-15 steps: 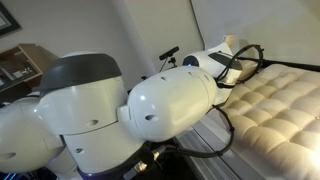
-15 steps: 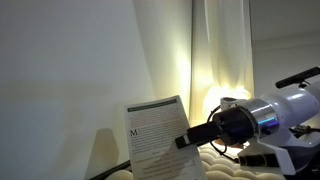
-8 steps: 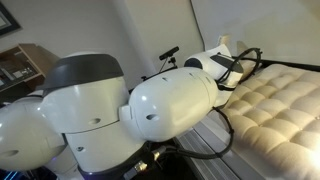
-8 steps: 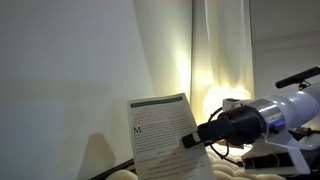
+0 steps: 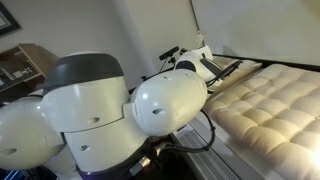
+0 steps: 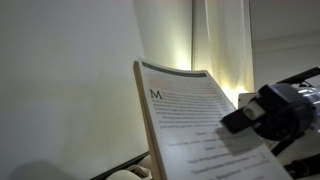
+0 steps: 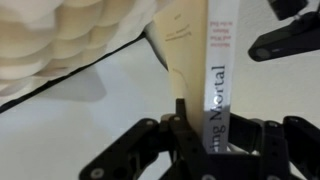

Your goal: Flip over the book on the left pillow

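Note:
I need to move the book in my gripper toward the quilted cream pillow [image 5: 259,106] [image 7: 72,38] next, then lower my gripper to release the book's spine there.
The book [image 6: 195,125] is a thin pale cream book with printed text and a tan edge. It is lifted and tilted close to the camera in an exterior view. In the wrist view its white spine [image 7: 217,80] with dark lettering stands edge-on between the black fingers. My gripper [image 7: 205,125] is shut on the book's spine edge. In an exterior view the gripper [image 6: 262,108] shows at the book's right side. A quilted cream pillow [image 7: 60,35] lies at the upper left of the wrist view.
The arm's large white joints [image 5: 110,110] fill most of an exterior view. A quilted cream mattress [image 5: 270,110] lies to the right. Pale curtains [image 6: 215,40] and a white wall [image 6: 60,80] stand behind the book. A black cable [image 7: 70,75] edges the pillow.
The book has swung up and towards the camera, now much larger and more tilted in the exterior view. The arm's wrist has moved left and up along the mattress edge.

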You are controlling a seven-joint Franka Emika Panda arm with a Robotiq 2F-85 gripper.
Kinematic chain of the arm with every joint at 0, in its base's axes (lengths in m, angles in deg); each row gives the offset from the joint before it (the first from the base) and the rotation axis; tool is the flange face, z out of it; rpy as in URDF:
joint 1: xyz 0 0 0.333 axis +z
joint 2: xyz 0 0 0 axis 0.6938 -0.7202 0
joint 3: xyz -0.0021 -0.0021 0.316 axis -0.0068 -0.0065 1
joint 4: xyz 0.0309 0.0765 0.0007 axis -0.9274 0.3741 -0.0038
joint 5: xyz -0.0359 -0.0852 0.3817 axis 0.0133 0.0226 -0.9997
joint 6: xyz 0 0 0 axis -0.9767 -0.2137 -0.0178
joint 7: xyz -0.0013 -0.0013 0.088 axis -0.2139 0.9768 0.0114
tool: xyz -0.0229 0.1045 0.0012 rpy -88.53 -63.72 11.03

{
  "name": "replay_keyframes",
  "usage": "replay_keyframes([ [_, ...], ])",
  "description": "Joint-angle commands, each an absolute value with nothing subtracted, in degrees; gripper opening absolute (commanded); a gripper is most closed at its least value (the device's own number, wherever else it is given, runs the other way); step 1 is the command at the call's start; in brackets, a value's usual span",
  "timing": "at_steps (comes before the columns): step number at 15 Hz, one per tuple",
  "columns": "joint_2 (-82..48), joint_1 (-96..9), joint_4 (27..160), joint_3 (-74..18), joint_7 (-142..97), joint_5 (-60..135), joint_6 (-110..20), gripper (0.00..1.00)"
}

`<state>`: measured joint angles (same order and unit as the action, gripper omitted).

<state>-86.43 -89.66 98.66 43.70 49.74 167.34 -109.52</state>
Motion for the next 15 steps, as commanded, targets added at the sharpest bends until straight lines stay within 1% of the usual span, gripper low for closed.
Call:
replay_keyframes([
  [1,-86.40,-90.30,103.70,44.47,51.51,164.31,-109.41,0.07],
  [4,-86.39,-90.28,102.74,43.17,50.63,162.06,-109.04,0.07],
  [9,-86.34,-90.98,93.91,39.78,43.99,156.58,-108.47,0.07],
  [13,-86.30,-90.57,92.76,37.77,44.76,153.95,-108.45,0.07],
  [14,-86.30,-91.15,94.78,38.13,45.60,153.77,-108.45,0.41],
  [15,-86.31,-90.57,94.14,37.36,46.14,153.92,-108.46,0.53],
])
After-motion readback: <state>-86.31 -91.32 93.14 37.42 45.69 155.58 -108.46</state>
